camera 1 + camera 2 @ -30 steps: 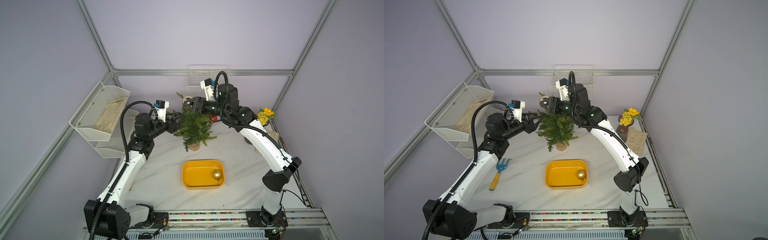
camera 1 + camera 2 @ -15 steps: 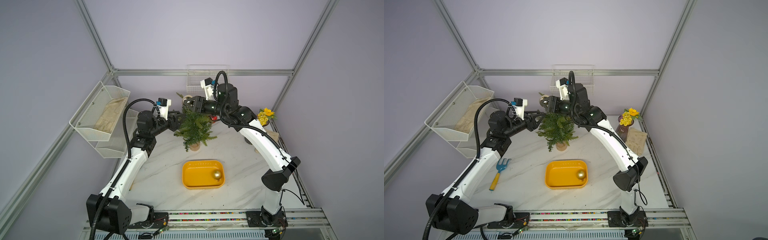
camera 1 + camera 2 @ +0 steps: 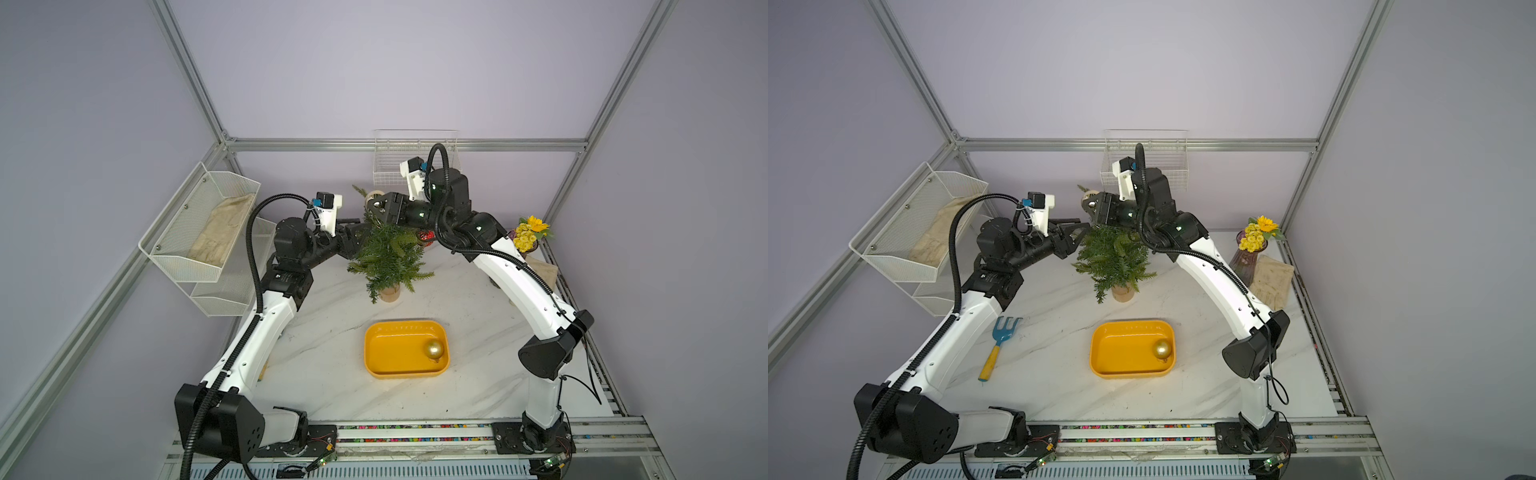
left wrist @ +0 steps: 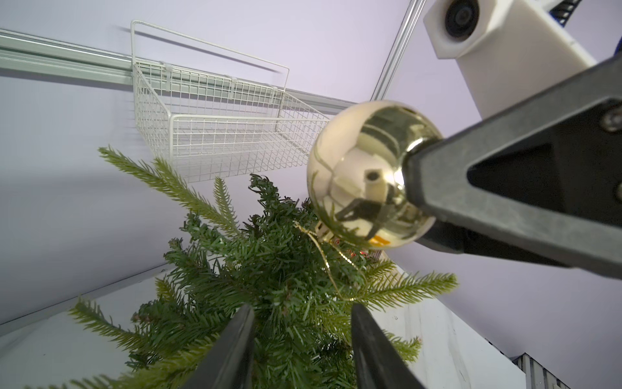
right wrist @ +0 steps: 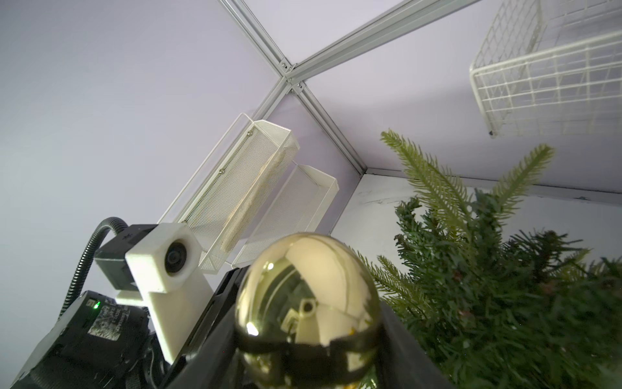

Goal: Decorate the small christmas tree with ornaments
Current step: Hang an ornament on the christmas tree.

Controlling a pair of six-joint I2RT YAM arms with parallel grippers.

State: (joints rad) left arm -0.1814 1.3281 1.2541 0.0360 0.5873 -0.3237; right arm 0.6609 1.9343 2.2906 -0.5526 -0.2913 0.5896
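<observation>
The tree's near branches are below my right gripper and back from it, and the ornament's string is already among needles. I should move my right gripper back and down to let go of the ornament.
The small christmas tree [image 3: 388, 257] stands on its tan base at the back middle of the table. Over its top, my right gripper [image 3: 380, 206] is shut on a shiny mirrored ornament [image 4: 363, 175]. A thin gold string [image 4: 323, 256] trails from that ornament down into the branches. My left gripper [image 4: 301, 311] is at the tree's upper left side, open, with needle branches between its jaws. A matte gold ornament [image 3: 435, 349] lies in the yellow tray [image 3: 405, 370]. A glittery red ornament [image 3: 424, 236] shows at the tree's far right side.
A blue hand rake [image 3: 1000, 345] lies under my left arm. Yellow flowers in a purple vase [image 3: 1256, 237] and a tan folded cloth [image 3: 1273, 278] sit at the back right. A wire basket [image 3: 415, 158] hangs on the back wall and mesh shelves [image 3: 203, 224] on the left wall.
My left gripper has moved right into the tree's upper branches and its jaws have narrowed. The right gripper with the mirrored ornament has barely moved.
</observation>
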